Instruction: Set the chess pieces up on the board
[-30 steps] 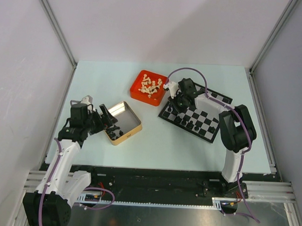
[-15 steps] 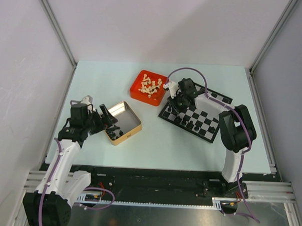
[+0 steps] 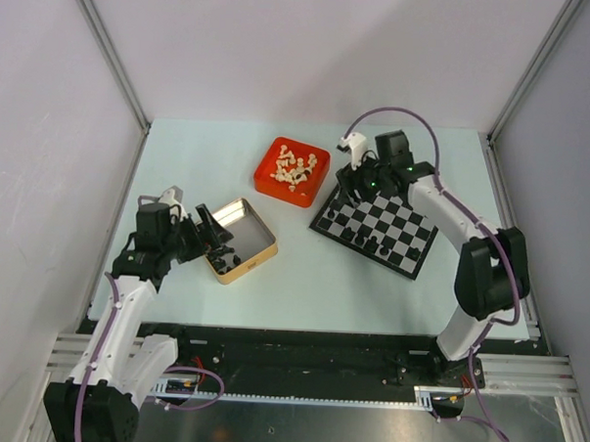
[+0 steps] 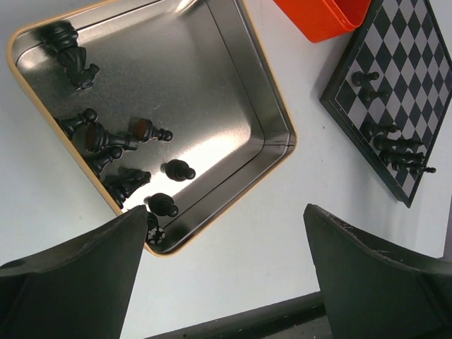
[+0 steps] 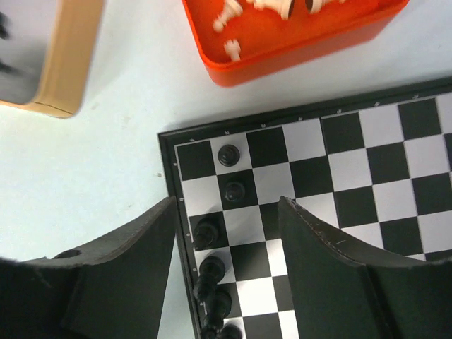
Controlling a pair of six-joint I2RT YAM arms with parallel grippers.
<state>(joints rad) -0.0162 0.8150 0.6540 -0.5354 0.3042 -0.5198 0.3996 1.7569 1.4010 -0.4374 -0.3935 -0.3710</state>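
Observation:
My left gripper goes down next and to its right in the top view, onto the black piece that stands clear of the others below.
The board [image 3: 398, 221] lies at the right, with several black chess pieces [image 3: 358, 239] standing along its near-left edge. My right gripper [image 3: 353, 187] hovers open above the board's far-left corner, nothing between its fingers. In the right wrist view the gripper [image 5: 226, 261] spans a row of black pieces [image 5: 206, 232] on the board's [image 5: 353, 162] edge squares. More black pieces [image 4: 106, 141] lie inside a metal tin [image 4: 198, 78]. My left gripper [image 4: 226, 282] is wide open and empty, just over the tin's left side [image 3: 224, 277].
A red tray [image 3: 290, 170] holding cream pieces [image 3: 295, 167] sits behind the board's left corner, also seen as the red tray [image 5: 296, 35] in the right wrist view. The tin [image 3: 250, 237] stands left of centre. Bare table lies between tin and board.
My right gripper has opened and risen straight up from the board's left edge, leaving a black piece standing there. The left arm has not moved.

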